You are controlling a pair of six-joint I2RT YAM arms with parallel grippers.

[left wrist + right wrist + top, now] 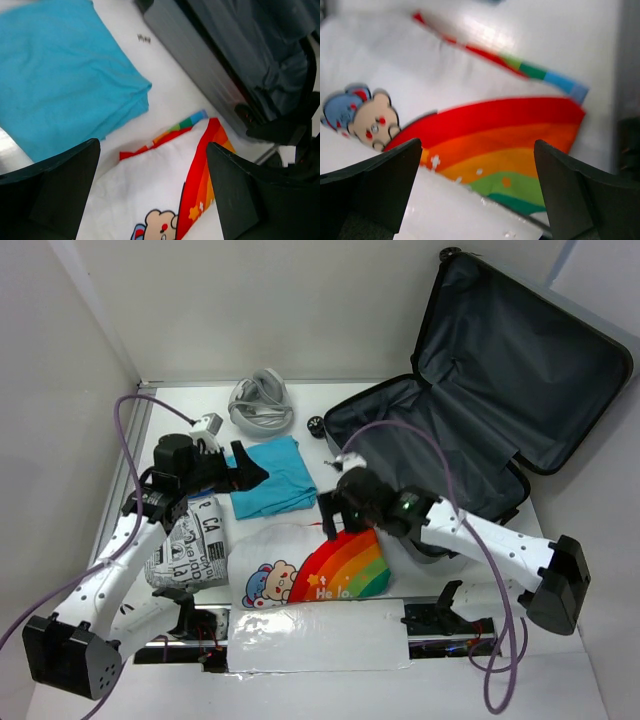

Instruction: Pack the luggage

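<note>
The shirt's rainbow end [364, 562] lies below my right gripper and nearer my base, still outside the luggage [520, 350]. My right gripper will move down and back onto it next.
The luggage [520, 350] lies open at the back right, its lid leaning on the wall and its dark lining bare. A white shirt with a rainbow and a bear [310, 565] lies at the front centre. My right gripper [335, 515] hovers open over the shirt's rainbow side [495, 135], holding nothing [477, 195]. My left gripper [245, 472] stands open above the folded blue cloth [272, 475]. Its wrist view shows the blue cloth [60, 75], the shirt [155, 185] between the open fingers [152, 195], and the luggage's ribbed shell [200, 65].
A newspaper-print bundle [190, 545] lies at the front left under the left arm. A grey fabric bundle sits at the back left. Silver tape [320, 635] covers the near edge. White walls enclose the table.
</note>
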